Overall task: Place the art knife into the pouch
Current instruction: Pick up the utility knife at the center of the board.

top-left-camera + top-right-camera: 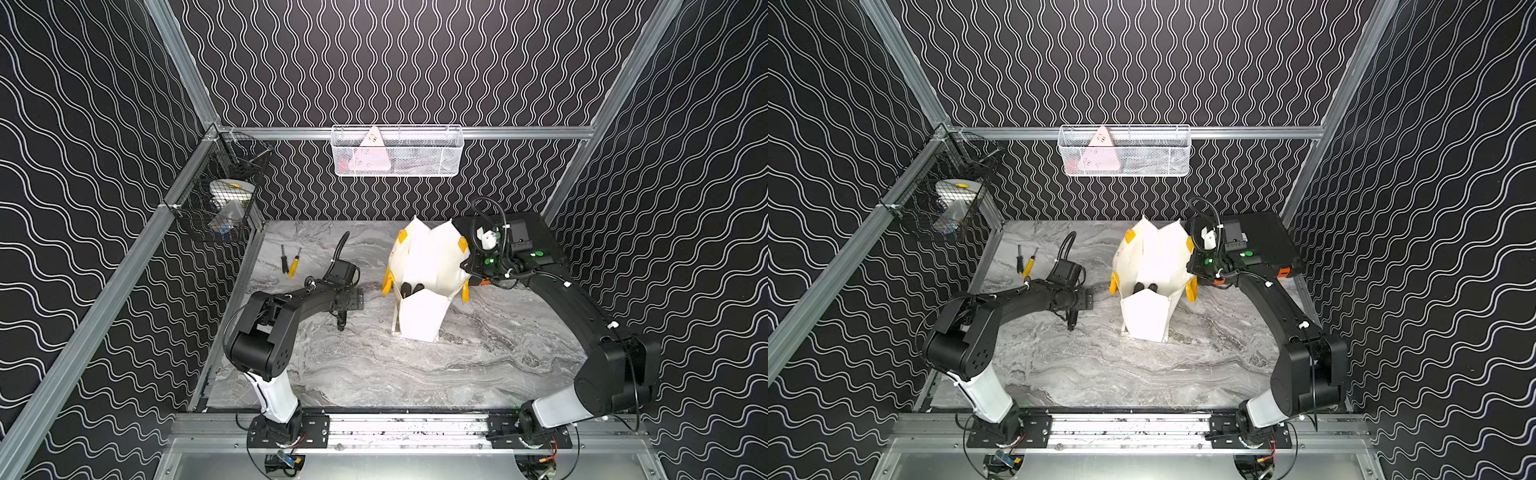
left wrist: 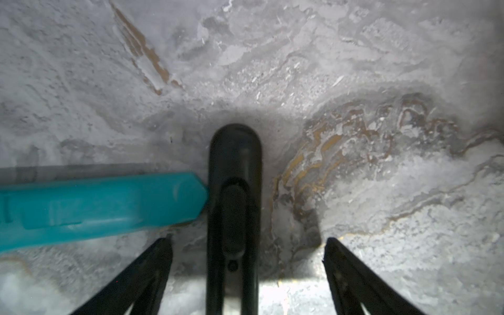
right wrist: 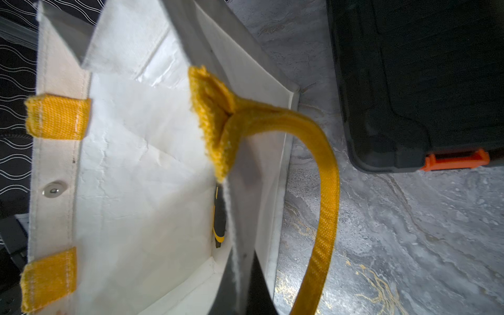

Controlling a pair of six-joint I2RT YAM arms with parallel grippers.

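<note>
I will next move my left gripper low toward the pouch and close it on the art knife (image 2: 234,191) by its slider (image 2: 233,262), because the teal tool lies against its side.
The white pouch (image 1: 428,257) (image 1: 1154,257) with yellow handles stands open mid-table. My right gripper (image 1: 467,266) (image 3: 245,286) is shut on its right rim beside a yellow handle (image 3: 324,191), holding the mouth open. Inside the pouch (image 3: 136,163) lies a yellow-black tool (image 3: 219,218), and two black handles (image 1: 411,287) stick up at its near wall. My left gripper (image 1: 341,324) (image 2: 248,240) is open, low over the table left of the pouch. A slim black tool with a slider, apparently the art knife (image 2: 234,191), lies between its fingers, untouched.
A teal plastic tool (image 2: 95,207) lies against the black one's side. Two screwdrivers (image 1: 291,262) rest at the back left. A black hard case with orange latches (image 1: 536,237) (image 3: 409,81) sits behind the right arm. Wire baskets (image 1: 224,199) (image 1: 397,151) hang on the walls.
</note>
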